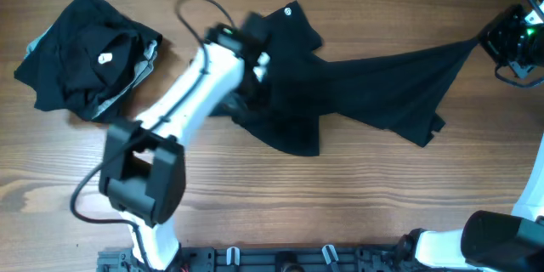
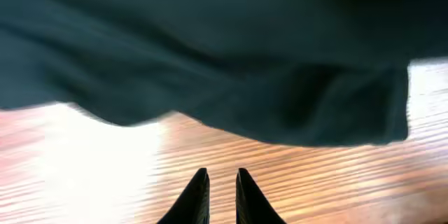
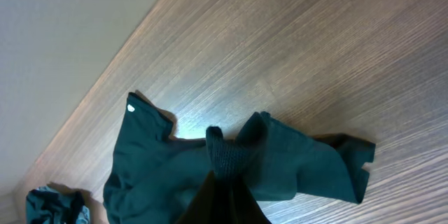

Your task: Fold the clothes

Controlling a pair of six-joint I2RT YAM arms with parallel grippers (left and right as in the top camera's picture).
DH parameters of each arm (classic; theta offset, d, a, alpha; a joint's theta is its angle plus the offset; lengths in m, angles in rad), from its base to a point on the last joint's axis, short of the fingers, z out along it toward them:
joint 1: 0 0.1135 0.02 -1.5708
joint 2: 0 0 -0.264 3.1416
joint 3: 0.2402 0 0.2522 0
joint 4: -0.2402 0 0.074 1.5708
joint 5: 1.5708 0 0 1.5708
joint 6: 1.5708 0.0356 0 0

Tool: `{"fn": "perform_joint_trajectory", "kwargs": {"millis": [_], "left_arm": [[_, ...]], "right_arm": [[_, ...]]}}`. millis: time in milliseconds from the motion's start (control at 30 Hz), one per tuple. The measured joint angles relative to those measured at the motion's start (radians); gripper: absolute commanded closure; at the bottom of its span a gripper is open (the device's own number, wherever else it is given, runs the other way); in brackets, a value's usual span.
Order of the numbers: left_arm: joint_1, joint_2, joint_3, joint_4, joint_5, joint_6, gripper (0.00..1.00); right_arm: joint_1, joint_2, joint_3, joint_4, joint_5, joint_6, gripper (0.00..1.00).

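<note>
My right gripper moves down and back toward my base to the bare wood past the shirt's bunched end [image 1: 436,166] next. It releases the corner of the shirt to spread the shirt [image 1: 357,85].
The large black shirt [image 1: 357,85] lies stretched across the table from the middle to the far right. Its small white print [image 1: 287,10] shows at the top, and also in the right wrist view [image 3: 131,108]. My right gripper [image 1: 491,42] is shut on a bunched edge of the shirt [image 3: 280,161] and holds it lifted and taut at the right; its fingers [image 3: 225,176] pinch the fabric. My left gripper [image 1: 255,61] hovers at the shirt's left part. Its fingers [image 2: 221,180] are a narrow gap apart with nothing between them, over bare wood just short of the fabric [image 2: 231,63].
A crumpled pile of other black clothes with grey trim [image 1: 85,55] lies at the far left, also seen in the right wrist view [image 3: 52,206]. The wooden table [image 1: 357,204] runs along the front. The arm bases [image 1: 144,238] stand at the front edge.
</note>
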Motion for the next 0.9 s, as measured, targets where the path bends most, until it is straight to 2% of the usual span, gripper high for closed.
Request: {"fn": "perform_joint_trajectory", "kwargs": {"millis": [67, 100, 167, 267, 367, 400, 467, 533, 567, 667, 767, 833, 900], "left_arm": [[-0.068, 0.0, -0.108, 0.063, 0.018, -0.037, 0.76], [-0.092, -0.001, -0.177, 0.127, 0.025, -0.063, 0.67], [-0.1, -0.001, -0.267, 0.236, 0.029, -0.095, 0.57], [-0.1, -0.003, -0.346, 0.36, 0.035, -0.123, 0.51], [-0.1, -0.006, -0.351, 0.426, 0.04, -0.134, 0.51], [-0.1, -0.006, -0.351, 0.45, 0.04, -0.134, 0.53], [-0.101, -0.006, -0.351, 0.458, 0.04, -0.135, 0.68], [-0.101, -0.004, -0.352, 0.465, 0.038, -0.14, 0.9], [-0.101, -0.002, -0.352, 0.467, 0.035, -0.14, 0.96], [-0.1, 0.0, -0.352, 0.436, 0.038, -0.145, 0.96], [-0.063, -0.016, -0.323, 0.22, 0.039, -0.145, 0.96], [-0.002, -0.102, -0.273, 0.101, 0.025, -0.146, 0.96], [0.13, -0.312, -0.13, 0.036, -0.007, -0.149, 0.96]], "right_arm": [[0.0, 0.0, 0.0, 0.006, 0.0, 0.0, 0.94], [0.0, 0.0, 0.0, 0.009, 0.002, 0.0, 0.94], [0.0, 0.0, 0.0, 0.013, 0.003, 0.0, 0.95], [0.0, 0.0, 0.0, 0.014, 0.003, 0.0, 0.95], [0.0, 0.0, 0.0, 0.014, 0.003, 0.0, 0.95], [0.0, 0.0, 0.0, 0.014, 0.003, 0.0, 0.95], [0.0, 0.0, 0.0, 0.014, 0.003, 0.0, 0.95], [0.0, 0.0, 0.0, 0.014, 0.003, 0.0, 0.95], [0.0, 0.0, 0.0, 0.013, 0.003, 0.0, 0.95], [0.0, 0.0, 0.0, 0.014, 0.003, -0.001, 0.95], [0.0, 0.0, 0.0, 0.01, 0.004, -0.002, 0.95], [0.0, 0.0, 0.0, -0.002, 0.005, -0.003, 0.95], [0.001, 0.0, 0.0, -0.023, 0.006, -0.006, 0.96]]}}
